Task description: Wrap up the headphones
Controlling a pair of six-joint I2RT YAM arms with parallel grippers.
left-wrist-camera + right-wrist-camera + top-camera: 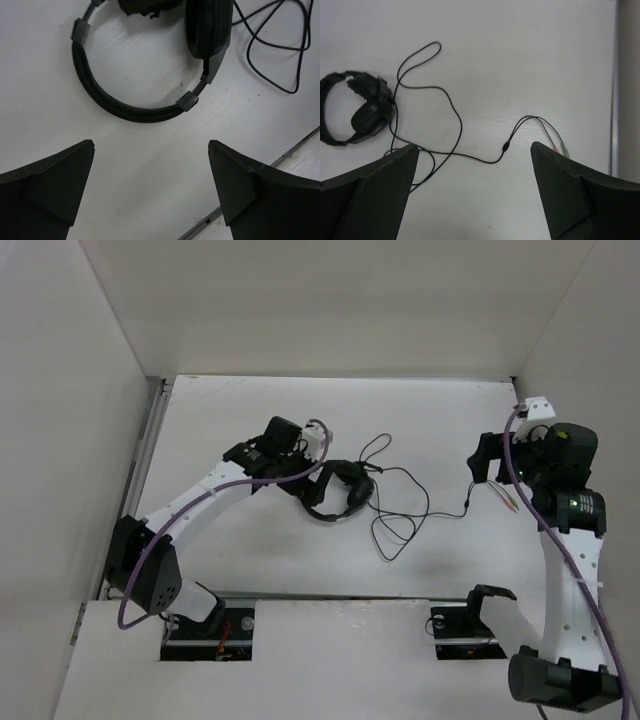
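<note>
My left gripper lowers toward the table and onto the curved middle of the headband (125,109) next. That bare padded arc lies just ahead of its open fingers.
The black headphones (340,495) lie flat near the table's middle, with the headband (125,109) curving toward my left gripper and one padded earcup (207,30) beyond it. Their thin black cable (400,512) loops loosely to the right, passes a small splitter (506,146) and ends in two coloured plugs (560,149). My left gripper (303,483) (150,145) hovers open just short of the headband, touching nothing. Open too, my right gripper (482,468) (475,145) hangs above the cable's plug end, with the splitter between its fingers in view and the plugs beside the right finger.
White walls enclose the table on the left, back and right. A metal strip marks the table edge (295,150), and another edge (614,75) runs close to the plugs. Purple arm cables (545,530) trail along both arms.
</note>
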